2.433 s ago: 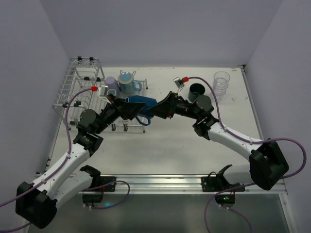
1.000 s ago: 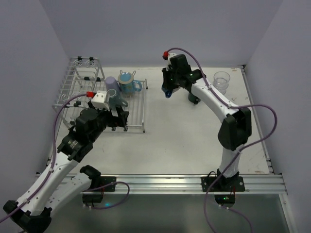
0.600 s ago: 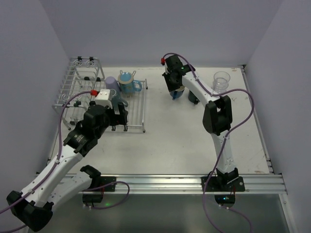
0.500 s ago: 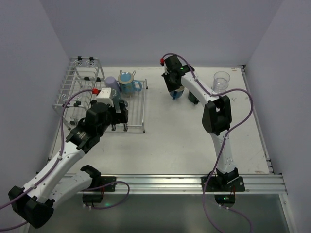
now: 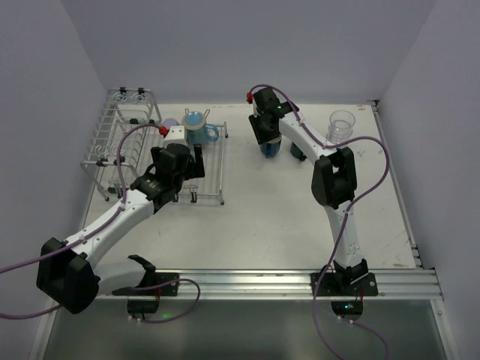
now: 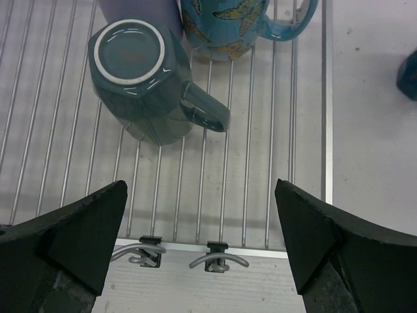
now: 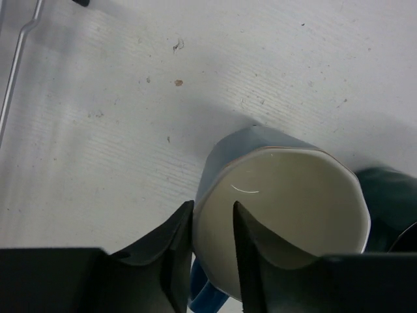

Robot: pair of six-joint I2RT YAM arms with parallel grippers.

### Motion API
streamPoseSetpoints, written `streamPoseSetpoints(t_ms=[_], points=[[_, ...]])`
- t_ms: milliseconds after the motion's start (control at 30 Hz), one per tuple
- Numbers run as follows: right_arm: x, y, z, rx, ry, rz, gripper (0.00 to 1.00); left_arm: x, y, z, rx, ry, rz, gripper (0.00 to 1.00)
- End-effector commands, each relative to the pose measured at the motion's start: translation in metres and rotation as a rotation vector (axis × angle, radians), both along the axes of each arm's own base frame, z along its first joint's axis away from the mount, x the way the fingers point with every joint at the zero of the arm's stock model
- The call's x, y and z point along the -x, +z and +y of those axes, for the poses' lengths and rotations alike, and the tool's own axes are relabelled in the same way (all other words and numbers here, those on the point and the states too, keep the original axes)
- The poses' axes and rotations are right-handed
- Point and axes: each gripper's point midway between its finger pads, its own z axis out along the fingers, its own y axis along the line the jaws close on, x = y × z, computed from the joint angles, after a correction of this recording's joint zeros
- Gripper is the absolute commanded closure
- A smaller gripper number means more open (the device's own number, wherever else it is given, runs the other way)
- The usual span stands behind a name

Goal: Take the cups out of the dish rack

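Note:
I will move my left gripper outward and down next, turning it slightly, so the fingers straddle the upside-down dark teal mug's body [image 6: 141,86], which still sits beyond them.
The dish rack [image 5: 214,162] stands at the far left; its flat grid [image 6: 260,163] fills the left wrist view. On the grid an upside-down dark teal mug [image 6: 140,78] lies next to a light blue butterfly mug [image 6: 228,26] and a lavender cup [image 6: 140,10]. My left gripper [image 6: 202,241] hovers open and empty above the grid's front edge, and shows over the rack in the top view [image 5: 184,163]. My right gripper [image 7: 212,222] is shut on the rim of a blue cup with cream inside [image 7: 287,208], one finger inside and one outside. The top view shows this right gripper [image 5: 268,139] and blue cup [image 5: 271,148] at the far middle.
A second dark teal cup [image 7: 384,195] stands right beside the blue cup, also seen in the top view [image 5: 298,152]. A clear ribbed glass [image 5: 342,126] stands at the far right. The rack's taller basket section [image 5: 124,120] is at the far left. Purple walls enclose the table.
The right arm has carried the blue cup from the rack to the far middle and lowered it beside the dark teal cup. The left gripper let it go and moved forward over the grid.

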Motion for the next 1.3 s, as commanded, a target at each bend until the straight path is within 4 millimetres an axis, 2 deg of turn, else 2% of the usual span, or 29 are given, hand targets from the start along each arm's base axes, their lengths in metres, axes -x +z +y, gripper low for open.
streamPoseSetpoints(t_ms=[0, 133, 200, 233, 300, 333, 400, 433, 500, 533, 567, 667, 833, 1267], points=[[-0.003, 0.030, 0.001, -0.009, 0.043, -0.071, 0.63, -0.029, 0.040, 0.006, 0.038, 0.114, -0.142, 0.00], [-0.001, 0.046, 0.002, -0.032, 0.049, -0.097, 0.53, -0.041, 0.036, 0.014, 0.004, 0.161, -0.138, 0.00], [0.002, 0.052, 0.004, -0.047, 0.054, -0.104, 0.41, -0.047, 0.033, 0.022, -0.001, 0.185, -0.136, 0.00], [0.002, 0.066, 0.005, -0.072, 0.057, -0.134, 0.38, -0.050, 0.029, 0.028, -0.006, 0.201, -0.128, 0.00], [0.008, 0.074, 0.006, -0.099, 0.063, -0.142, 0.29, -0.056, 0.026, 0.033, -0.012, 0.217, -0.132, 0.00], [0.008, 0.093, 0.007, -0.123, 0.064, -0.185, 0.26, -0.059, 0.026, 0.036, -0.016, 0.225, -0.136, 0.00], [0.015, 0.101, 0.007, -0.150, 0.069, -0.195, 0.20, -0.066, 0.023, 0.039, -0.024, 0.238, -0.136, 0.00], [0.016, 0.109, 0.008, -0.163, 0.071, -0.217, 0.16, -0.069, 0.024, 0.043, -0.026, 0.248, -0.138, 0.00], [0.025, 0.125, 0.009, -0.206, 0.084, -0.232, 0.13, -0.076, 0.022, 0.043, -0.029, 0.255, -0.141, 0.00], [0.029, 0.140, 0.010, -0.231, 0.087, -0.261, 0.10, -0.079, 0.021, 0.045, -0.031, 0.262, -0.141, 0.00], [0.033, 0.139, 0.010, -0.239, 0.093, -0.257, 0.08, -0.083, 0.023, 0.045, -0.028, 0.265, -0.151, 0.00], [0.044, 0.156, 0.015, -0.290, 0.126, -0.283, 0.06, -0.092, 0.021, 0.046, -0.045, 0.269, -0.147, 0.00], [0.056, 0.172, 0.024, -0.349, 0.173, -0.310, 0.06, -0.105, 0.011, 0.052, -0.041, 0.292, -0.123, 0.00], [0.067, 0.175, 0.032, -0.385, 0.218, -0.300, 0.06, -0.121, -0.022, 0.054, -0.059, 0.301, -0.063, 0.00]])
